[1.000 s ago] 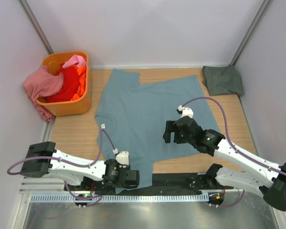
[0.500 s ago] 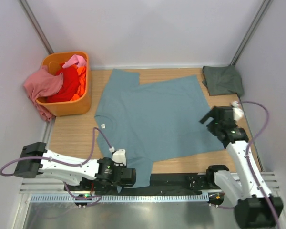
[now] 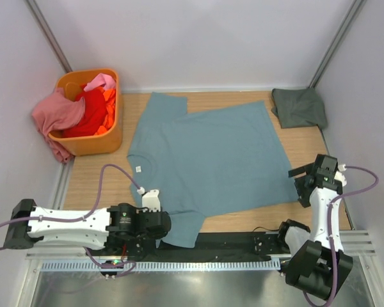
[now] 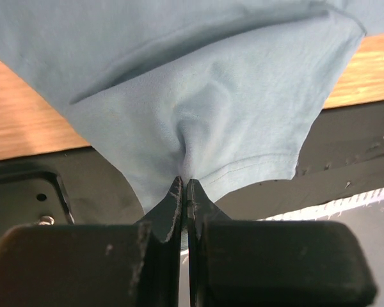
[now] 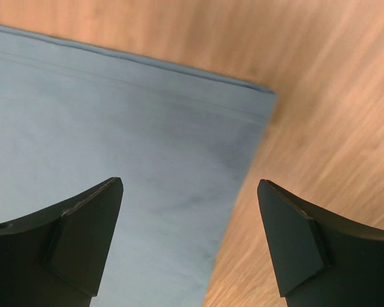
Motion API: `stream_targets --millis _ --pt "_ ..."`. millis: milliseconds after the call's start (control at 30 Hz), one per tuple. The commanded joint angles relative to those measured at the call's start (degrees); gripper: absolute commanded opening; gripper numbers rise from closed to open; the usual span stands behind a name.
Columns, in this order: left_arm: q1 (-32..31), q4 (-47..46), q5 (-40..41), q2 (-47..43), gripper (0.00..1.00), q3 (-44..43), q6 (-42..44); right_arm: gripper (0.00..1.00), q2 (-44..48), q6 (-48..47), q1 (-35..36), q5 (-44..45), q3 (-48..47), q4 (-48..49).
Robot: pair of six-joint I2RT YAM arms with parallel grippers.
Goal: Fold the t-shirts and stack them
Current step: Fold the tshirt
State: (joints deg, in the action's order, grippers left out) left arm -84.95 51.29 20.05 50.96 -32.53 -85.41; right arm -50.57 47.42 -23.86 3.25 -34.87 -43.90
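Note:
I will next lower my right gripper onto the shirt's near edge [image 3: 290,203] [image 5: 228,214] beside its hem corner and close, as that edge lies below, between my open, spread fingers.
The large dusty blue-teal t-shirt [image 3: 211,157] lies spread flat across the middle of the table. My left gripper [image 3: 166,225] is shut on its near sleeve at the table's front edge; the left wrist view shows the jaws [image 4: 185,183] pinching the puckered sleeve cloth [image 4: 211,109]. My right gripper [image 3: 302,181] is open and empty above the shirt's right near corner; in the right wrist view [image 5: 189,183] its fingers straddle the shirt's edge [image 5: 115,134]. The dark grey-green t-shirt [image 3: 299,107] lies folded at the far right. Pink [image 3: 57,114], red [image 3: 89,116] and orange [image 3: 109,105] t-shirts sit in the basket.
The orange plastic basket [image 3: 93,144] stands at the far left, with the pink shirt hanging over its left rim. White walls close in the table on three sides. A black rail [image 3: 237,240] runs along the near edge. Bare wood [image 5: 320,160] lies right of the shirt.
My right arm swung from over the shirt's middle out to its right near corner. My left gripper drew leftwards along the front edge, keeping hold of the sleeve.

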Motion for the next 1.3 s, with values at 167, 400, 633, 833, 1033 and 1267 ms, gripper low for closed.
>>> stream_targets --millis 167,400,633,833,1033,1267 --pt "3.1 -0.4 1.7 -3.2 0.0 -0.3 6.7 0.81 -2.8 3.6 -3.6 -2.3 8.1 5.6" --pt "3.2 -0.4 1.5 -3.6 0.0 -0.1 6.3 0.67 -5.7 2.3 -4.7 -1.2 10.0 10.4" --pt "4.3 4.2 2.8 -4.4 0.0 -2.1 6.5 0.32 -2.9 1.0 -4.9 -1.3 10.4 11.8" --pt "5.9 8.9 3.8 -5.9 0.0 -3.8 6.7 0.01 -0.3 -1.4 -4.9 -5.0 12.4 13.4" --pt "6.0 18.1 3.3 -8.9 0.0 -7.7 3.5 0.01 6.6 -3.0 -4.9 -9.1 10.8 7.0" --pt "6.0 24.9 3.3 -12.8 0.0 -11.3 0.8 0.01 14.5 -3.6 -4.9 -16.7 7.8 -0.3"
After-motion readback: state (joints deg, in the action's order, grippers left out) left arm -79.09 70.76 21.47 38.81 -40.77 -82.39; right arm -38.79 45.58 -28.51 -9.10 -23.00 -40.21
